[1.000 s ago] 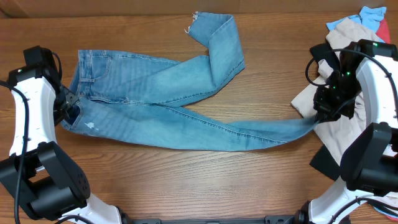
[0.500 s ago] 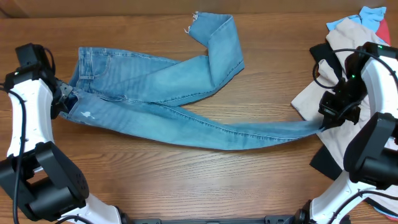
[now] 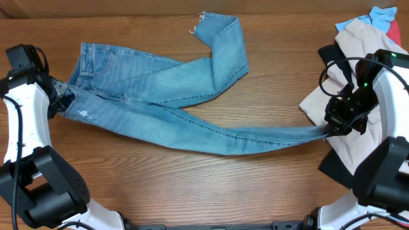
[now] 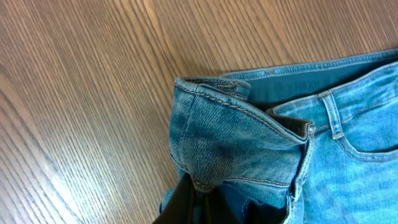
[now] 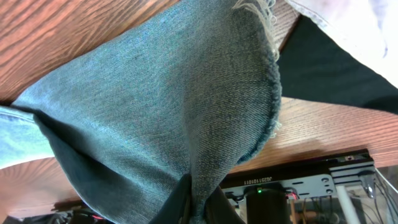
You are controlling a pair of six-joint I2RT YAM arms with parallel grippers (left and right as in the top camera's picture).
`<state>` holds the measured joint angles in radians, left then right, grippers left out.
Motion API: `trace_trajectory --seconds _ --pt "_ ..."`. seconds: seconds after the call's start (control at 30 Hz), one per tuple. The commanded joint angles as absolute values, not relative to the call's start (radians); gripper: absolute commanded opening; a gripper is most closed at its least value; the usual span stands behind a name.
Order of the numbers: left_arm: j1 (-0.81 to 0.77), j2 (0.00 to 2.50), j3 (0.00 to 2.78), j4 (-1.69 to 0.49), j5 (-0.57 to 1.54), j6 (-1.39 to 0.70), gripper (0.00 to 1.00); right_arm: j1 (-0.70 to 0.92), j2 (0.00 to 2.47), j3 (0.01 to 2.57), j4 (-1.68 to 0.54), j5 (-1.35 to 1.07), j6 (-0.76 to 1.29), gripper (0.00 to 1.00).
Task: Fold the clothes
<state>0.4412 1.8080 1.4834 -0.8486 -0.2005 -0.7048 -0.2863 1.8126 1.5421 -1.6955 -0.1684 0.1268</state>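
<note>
I will next lower the raised hem with my right gripper onto the beige garment's edge by the black one below it, to lay the long leg (image 5: 161, 106) down and release.
The light blue jeans (image 3: 160, 83) lie stretched across the wooden table. One leg runs right to my right gripper (image 3: 333, 128); the other bends up to a frayed hem at the top centre. My left gripper (image 3: 62, 102) is shut on the waistband corner (image 4: 214, 134) at the left; its fingers (image 4: 205, 208) pinch the denim. My right gripper (image 5: 199, 208) is shut on the frayed hem end of the long leg (image 5: 161, 106), held above the table.
A pale beige garment (image 3: 345, 70) lies at the right under my right arm, with a black garment (image 3: 335, 166) below it. Bright-blue (image 3: 382, 14) and red (image 3: 397, 29) garments sit at the top right corner.
Both grippers have moved, left going further left and right going to the front. The long leg has been drawn straighter and tauter. The waist has shifted left.
</note>
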Motion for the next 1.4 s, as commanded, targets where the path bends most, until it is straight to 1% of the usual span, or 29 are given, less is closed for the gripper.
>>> trace_trajectory --seconds 0.0,0.27,0.4,0.53,0.63,0.83,0.97,1.13,1.2,1.3,1.37 --pt "0.453 1.778 1.485 -0.859 -0.190 -0.725 0.04 -0.271 1.713 1.519 -1.696 -0.167 0.158 0.07" --pt "0.453 1.778 1.485 -0.864 -0.218 -0.723 0.04 -0.199 1.557 1.344 -1.696 -0.175 0.184 0.07" --pt "0.461 1.778 1.485 -0.862 -0.247 -0.741 0.04 -0.213 1.506 1.266 -1.696 -0.197 0.205 0.08" --pt "0.479 1.778 1.485 -0.860 -0.242 -0.749 0.04 -0.256 1.492 1.272 -1.685 -0.191 0.199 0.08" --pt "0.479 1.778 1.485 -0.860 -0.242 -0.748 0.04 -0.331 1.547 1.288 -1.637 -0.139 0.205 0.08" --pt "0.477 1.778 1.485 -0.870 -0.235 -0.748 0.04 -0.486 1.856 1.349 -1.608 -0.136 0.206 0.04" --pt "0.477 1.778 1.485 -0.888 -0.239 -0.736 0.04 -0.512 1.948 1.369 -1.526 -0.136 0.206 0.04" --pt "0.477 1.778 1.485 -0.893 -0.235 -0.737 0.04 -0.512 1.953 1.398 -1.425 -0.137 0.211 0.04" --pt "0.476 1.778 1.485 -0.893 -0.234 -0.737 0.04 -0.506 1.953 1.405 -1.350 -0.139 0.210 0.04" --pt "0.471 1.778 1.485 -0.897 -0.235 -0.737 0.04 -0.490 1.953 1.405 -1.227 -0.171 0.209 0.06" --pt "0.467 1.778 1.485 -0.902 -0.235 -0.737 0.04 -0.476 1.953 1.405 -1.148 -0.207 0.205 0.16"
